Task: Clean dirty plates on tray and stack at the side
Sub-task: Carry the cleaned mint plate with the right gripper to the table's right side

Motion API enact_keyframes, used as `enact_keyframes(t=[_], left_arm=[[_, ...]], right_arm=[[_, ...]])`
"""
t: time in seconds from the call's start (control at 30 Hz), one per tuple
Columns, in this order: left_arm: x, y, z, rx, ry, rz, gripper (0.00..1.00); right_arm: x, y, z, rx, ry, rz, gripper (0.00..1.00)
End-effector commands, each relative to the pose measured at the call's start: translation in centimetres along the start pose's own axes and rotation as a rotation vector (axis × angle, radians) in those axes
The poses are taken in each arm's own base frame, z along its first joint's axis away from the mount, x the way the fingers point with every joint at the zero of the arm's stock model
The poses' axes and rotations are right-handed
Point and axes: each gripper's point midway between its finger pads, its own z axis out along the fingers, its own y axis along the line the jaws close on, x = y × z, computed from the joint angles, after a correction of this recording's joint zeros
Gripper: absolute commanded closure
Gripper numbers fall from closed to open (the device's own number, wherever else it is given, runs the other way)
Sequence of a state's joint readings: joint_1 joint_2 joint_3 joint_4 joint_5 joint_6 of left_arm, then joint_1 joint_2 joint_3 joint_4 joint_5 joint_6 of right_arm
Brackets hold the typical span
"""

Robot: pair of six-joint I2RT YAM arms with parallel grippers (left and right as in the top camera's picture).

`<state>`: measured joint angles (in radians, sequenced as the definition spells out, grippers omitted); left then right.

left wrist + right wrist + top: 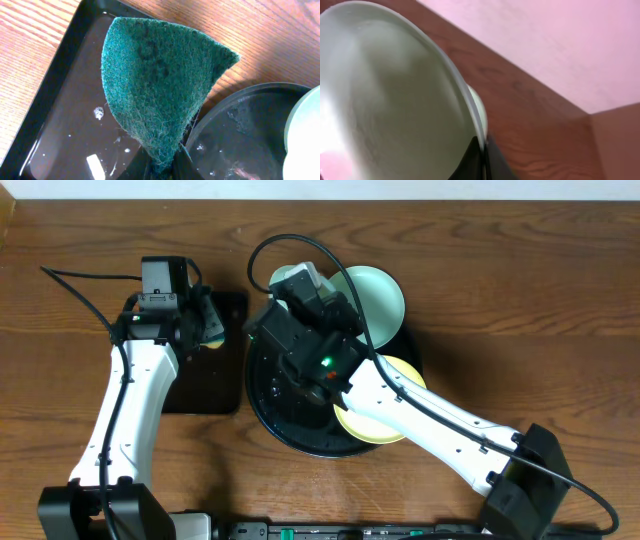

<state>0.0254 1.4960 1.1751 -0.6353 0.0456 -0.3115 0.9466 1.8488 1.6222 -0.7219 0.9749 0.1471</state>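
My right gripper should first swing to the right in the overhead view, past the round tray. Then it can lower the mint plate onto the table, where wood lies bare (492, 352).
My right gripper (297, 283) is shut on the rim of a light mint plate (279, 277), holding it tilted on edge above the back of the round black tray (285, 415). In the right wrist view the fingers (481, 150) pinch the rim and the plate (385, 100) fills the left side. A second mint plate (378, 295) lies at the tray's back right. A pale yellow plate (385, 425) lies at the tray's front right, partly under my right arm. My left gripper (162, 167) is shut on a green scouring pad (160, 80).
A smaller rectangular black tray (215, 375) lies left of the round tray; in the left wrist view it is wet (65, 115), with white specks. The round tray's rim (240, 95) and a plate edge (305, 135) lie just right of the pad. The table is brown wood.
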Motion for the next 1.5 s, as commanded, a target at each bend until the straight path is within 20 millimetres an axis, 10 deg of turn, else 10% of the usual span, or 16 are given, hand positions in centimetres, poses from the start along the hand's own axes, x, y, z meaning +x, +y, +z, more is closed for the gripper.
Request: enact_keyframes(t=[0.0, 0.37, 0.6, 1.0, 1.47], left_arm=[[-0.1, 0.4, -0.1, -0.016, 0.000, -0.008, 0.92], [0.1, 0.4, -0.1, -0.019, 0.007, -0.008, 0.92], [0.1, 0.4, -0.1, -0.019, 0.007, -0.008, 0.92], [0.1, 0.4, -0.1, -0.019, 0.007, -0.008, 0.92], [0.1, 0.4, -0.1, -0.018, 0.006, -0.010, 0.92]], right_arm=[[-0.5, -1.8, -0.2, 0.105, -0.020, -0.001, 0.99], [1.0, -0.5, 3.6, -0.263, 0.117, 0.159, 0.99], [2.7, -7.0, 7.5, -0.508, 0.240, 0.483, 0.99], [17.8, -21.4, 14.5, -0.336, 0.608, 0.890, 0.99], [30.2, -17.5, 15.6, -0.267, 0.839, 1.017, 0.99]])
